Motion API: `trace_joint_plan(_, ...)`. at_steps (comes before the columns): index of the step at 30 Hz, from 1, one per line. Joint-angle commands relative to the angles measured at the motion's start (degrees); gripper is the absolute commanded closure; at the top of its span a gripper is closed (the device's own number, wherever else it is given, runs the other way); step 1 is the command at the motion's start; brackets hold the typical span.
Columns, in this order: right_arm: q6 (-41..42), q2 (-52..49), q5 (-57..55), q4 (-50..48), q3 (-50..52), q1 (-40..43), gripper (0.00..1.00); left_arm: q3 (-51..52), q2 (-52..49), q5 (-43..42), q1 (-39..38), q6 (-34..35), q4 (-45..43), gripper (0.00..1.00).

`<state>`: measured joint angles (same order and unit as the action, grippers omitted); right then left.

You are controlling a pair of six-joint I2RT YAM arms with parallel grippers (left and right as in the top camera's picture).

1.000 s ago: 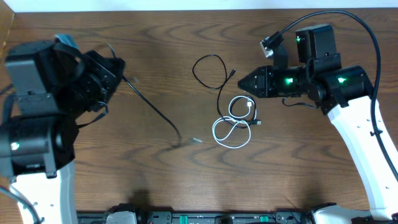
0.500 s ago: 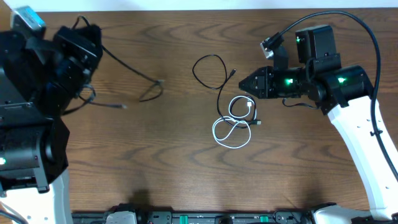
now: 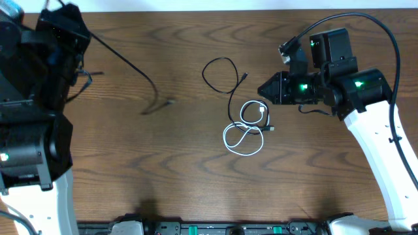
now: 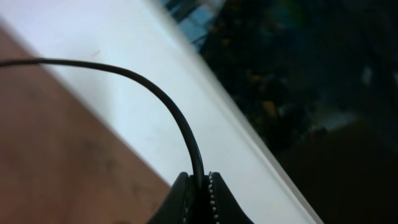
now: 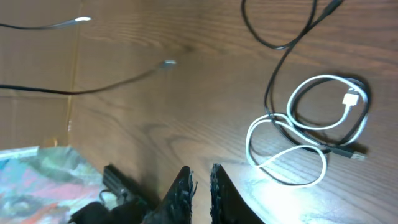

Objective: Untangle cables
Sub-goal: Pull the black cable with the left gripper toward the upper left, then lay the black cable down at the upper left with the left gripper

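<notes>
My left gripper carries the black cable outward to the table's white far edge next and releases it there, clear of the white cable (image 3: 245, 128), since that edge lies outward.
My left gripper (image 3: 73, 25) is at the far left corner, shut on a black cable (image 3: 134, 66). That cable slopes down to the table, and its plug (image 3: 171, 101) lies left of centre. In the left wrist view the cable (image 4: 163, 94) arcs up out of the pinched jaws (image 4: 199, 179). A white cable (image 3: 245, 128) lies coiled at centre, with a second black cable (image 3: 219, 70) looped above it and running down through it. My right gripper (image 3: 261, 89) hovers just right of that loop, slightly open and empty. Its tips (image 5: 200, 171) are apart from the white cable (image 5: 311, 127).
The table's white far edge (image 4: 186, 93) runs right beside my left gripper. A thick black cord (image 3: 366, 23) arches over my right arm. Printed paper (image 5: 31, 177) shows at the lower left of the right wrist view.
My left arm has swung up and back toward the far left corner, dragging the black cable leftward, well away from the other two. My right gripper narrowed slightly and backed off a little to the right.
</notes>
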<state>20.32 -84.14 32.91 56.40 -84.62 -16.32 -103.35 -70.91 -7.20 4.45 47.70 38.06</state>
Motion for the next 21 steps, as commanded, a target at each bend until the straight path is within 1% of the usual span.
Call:
trace_joint_plan(1, -0.7, 1.0, -3.7, -0.1, -0.3, -0.3, 0.91, -1.4, -3.2, -8.2, 0.2, -9.6, -5.7, 0.93)
trace_joint_plan(4, -0.7, 1.0, -4.8, -0.3, -0.3, -0.3, 0.90, -5.2, -7.8, -9.7, 0.3, -11.3, -6.3, 0.93)
trace_joint_plan(7, -0.7, 1.0, -5.7, -0.3, -0.3, -0.3, 0.90, -10.4, -13.3, -9.7, 0.2, -15.5, -7.1, 0.93)
trace_joint_plan(10, -0.7, 1.0, -6.1, -0.3, -0.3, -0.3, 0.91, -14.1, -18.8, -8.9, 0.2, -20.8, -11.4, 0.92)
trace_joint_plan(14, -0.7, 1.0, -6.3, -0.2, -0.3, -0.3, 0.90, -14.8, -23.3, -0.8, 0.2, -21.4, -18.4, 0.93)
trace_joint_plan(16, -0.7, 1.0, -7.1, -0.2, -0.3, -0.3, 0.90, -14.8, -25.5, 1.4, 0.2, -23.2, -22.7, 0.92)
trace_joint_plan(18, -0.7, 1.0, -8.3, -0.3, -0.3, -0.3, 0.89, -14.8, -27.4, 0.7, 0.0, -23.5, -25.0, 0.93)
trace_joint_plan(21, -0.7, 1.0, -9.7, -0.5, -0.3, -0.3, 0.89, -14.8, -30.3, -3.7, -1.1, -22.5, -28.1, 0.93)
